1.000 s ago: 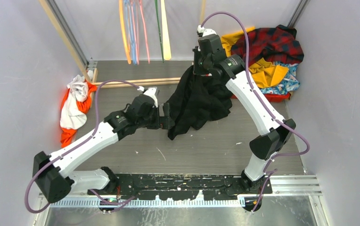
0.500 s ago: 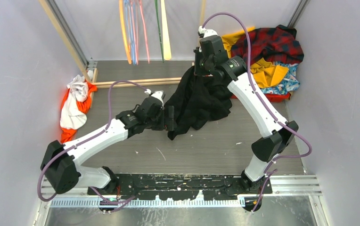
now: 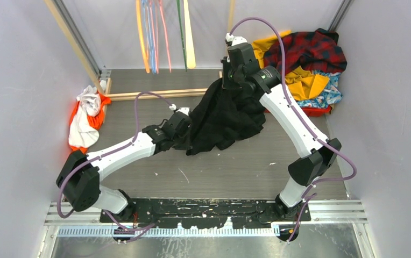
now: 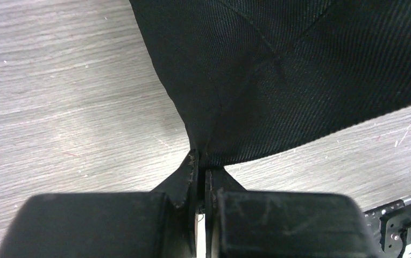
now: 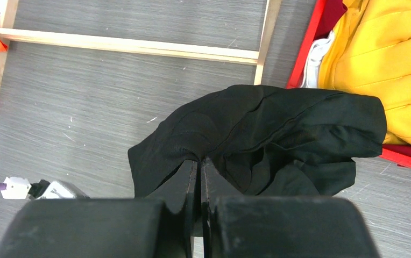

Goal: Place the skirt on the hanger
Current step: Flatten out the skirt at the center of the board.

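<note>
The black garment lies bunched, so my right gripper should next carry the black garment's fold back toward the base, then down onto the table short of the wooden bar.
The skirt (image 3: 331, 90), blue with a flower print, lies in the pile at the back right, touched by neither gripper. Coloured hangers (image 3: 150, 37) hang at the back. A big black garment (image 3: 227, 115) stretches between both arms. My left gripper (image 3: 189, 138) is shut on its lower left hem; the left wrist view shows the jaws (image 4: 202, 161) pinching the black cloth (image 4: 278, 70). My right gripper (image 3: 230, 80) holds its upper end off the table, jaws (image 5: 199, 161) shut on a fold of the cloth (image 5: 278, 134).
A red bin (image 3: 311, 111) at the back right holds a red plaid garment (image 3: 308, 51) and a yellow one (image 3: 305, 83). Orange and white clothes (image 3: 85, 121) lie at the left wall. A wooden rail (image 3: 155, 94) crosses the back of the table.
My left gripper moved down to the black garment's lower edge and shut on it. The right gripper kept its grip and barely moved.
</note>
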`<state>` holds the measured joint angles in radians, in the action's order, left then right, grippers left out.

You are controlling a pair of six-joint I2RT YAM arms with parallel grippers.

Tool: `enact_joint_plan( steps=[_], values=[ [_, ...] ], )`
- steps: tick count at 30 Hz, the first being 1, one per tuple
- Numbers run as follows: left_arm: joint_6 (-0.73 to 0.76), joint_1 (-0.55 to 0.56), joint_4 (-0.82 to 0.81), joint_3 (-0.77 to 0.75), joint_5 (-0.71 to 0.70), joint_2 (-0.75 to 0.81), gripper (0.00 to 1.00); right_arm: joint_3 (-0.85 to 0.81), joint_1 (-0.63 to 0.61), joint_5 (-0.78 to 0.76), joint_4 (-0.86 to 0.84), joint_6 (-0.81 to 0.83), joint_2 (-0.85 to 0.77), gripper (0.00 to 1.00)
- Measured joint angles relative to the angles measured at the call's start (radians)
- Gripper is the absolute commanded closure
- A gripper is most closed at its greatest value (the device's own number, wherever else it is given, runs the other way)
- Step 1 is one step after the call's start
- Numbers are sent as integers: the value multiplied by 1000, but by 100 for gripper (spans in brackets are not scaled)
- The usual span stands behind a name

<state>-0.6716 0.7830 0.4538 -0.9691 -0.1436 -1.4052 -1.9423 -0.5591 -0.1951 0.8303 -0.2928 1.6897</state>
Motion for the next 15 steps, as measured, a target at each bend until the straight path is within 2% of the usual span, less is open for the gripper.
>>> enact_joint_plan(
  steps=[7,12,15],
  values=[
    [19,-65,49,-62,-21,-2,100,51,0,-1,-10,2,-41,99],
    [42,-249,97,-87,3,77,100,52,0,0,-36,2,-38,99],
    [71,-369,127,-166,16,109,100,-14,0,2,-45,2,16,99]
  ],
)
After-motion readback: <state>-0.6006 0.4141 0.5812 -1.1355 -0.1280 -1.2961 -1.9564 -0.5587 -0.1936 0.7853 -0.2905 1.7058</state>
